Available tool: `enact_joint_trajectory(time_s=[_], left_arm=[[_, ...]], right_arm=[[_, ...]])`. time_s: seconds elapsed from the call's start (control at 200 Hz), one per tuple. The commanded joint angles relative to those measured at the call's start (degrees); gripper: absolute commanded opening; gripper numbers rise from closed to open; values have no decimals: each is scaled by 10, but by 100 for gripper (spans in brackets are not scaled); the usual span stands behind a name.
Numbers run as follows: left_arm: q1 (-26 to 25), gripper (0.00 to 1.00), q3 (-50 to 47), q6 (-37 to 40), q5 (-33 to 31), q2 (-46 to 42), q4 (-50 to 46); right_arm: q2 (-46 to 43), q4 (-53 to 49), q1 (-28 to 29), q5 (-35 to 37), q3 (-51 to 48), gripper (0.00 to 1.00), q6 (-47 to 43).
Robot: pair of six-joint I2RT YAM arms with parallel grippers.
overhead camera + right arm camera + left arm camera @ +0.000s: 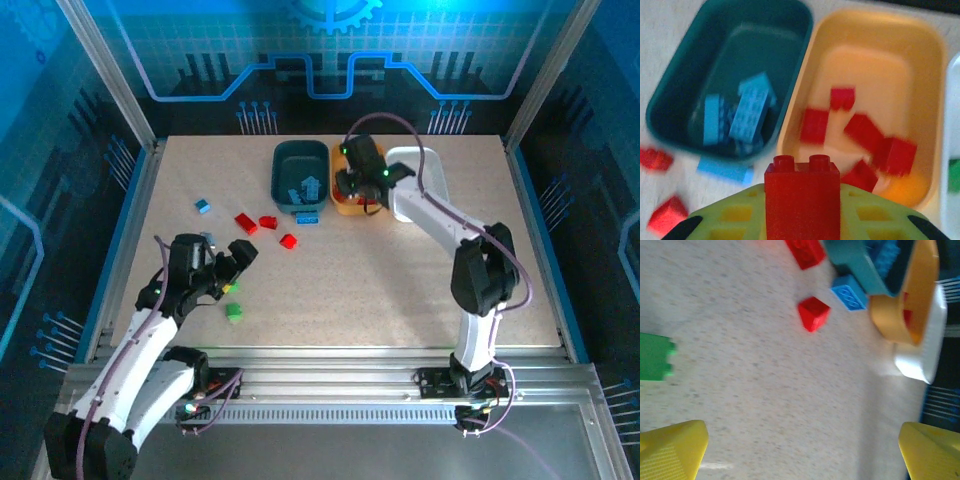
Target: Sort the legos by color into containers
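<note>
The green lego is by the table's near edge. My left gripper should first draw back to get over it, and then lower to it.
My right gripper [801,200] is shut on a red lego [801,190], held studs up above the near rims of the dark teal tub [670,95] and the yellow-orange tub [807,75]. The teal tub holds blue legos [747,112]; the yellow-orange tub holds several red legos [815,125]. A green lego [954,175] lies in the white tub [425,165]. My left gripper [235,265] hangs open over the table's left side, nothing between its yellow fingertips [672,450]. A green lego [655,356] lies to its left.
Loose on the table are red legos [245,222] [268,222] [289,241], a blue one [203,206] at the left, another blue one [308,218] against the teal tub's near wall, and a green one [233,311] by the left arm.
</note>
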Motion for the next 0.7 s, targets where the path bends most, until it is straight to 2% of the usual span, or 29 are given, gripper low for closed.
enact_joint_trajectory(time_s=[0.0,0.135,0.225,0.315,0.43,0.505,0.695], left_arm=[[1,99,8,30,-75,14,-61],[1,99,2,39,-102,36,-82],[1,98,9,45,-118,55,-100],[1,98,14,53,-121,75,-111],[1,96,12,58,-123,86,-114],[1,90,3,56,-110,88,-109],[-13,79,-21,50,-113,96,-116]], right_arm=[[87,-82,-31,1,88,30,-1],[150,-117,-52,-27,178,35,7],[176,-140,-55,-36,216,47,11],[167,-138,-53,-44,212,58,11],[117,-110,-48,-44,164,61,12],[72,-94,-43,-46,119,63,17],[-96,6,-3,-41,-111,67,58]])
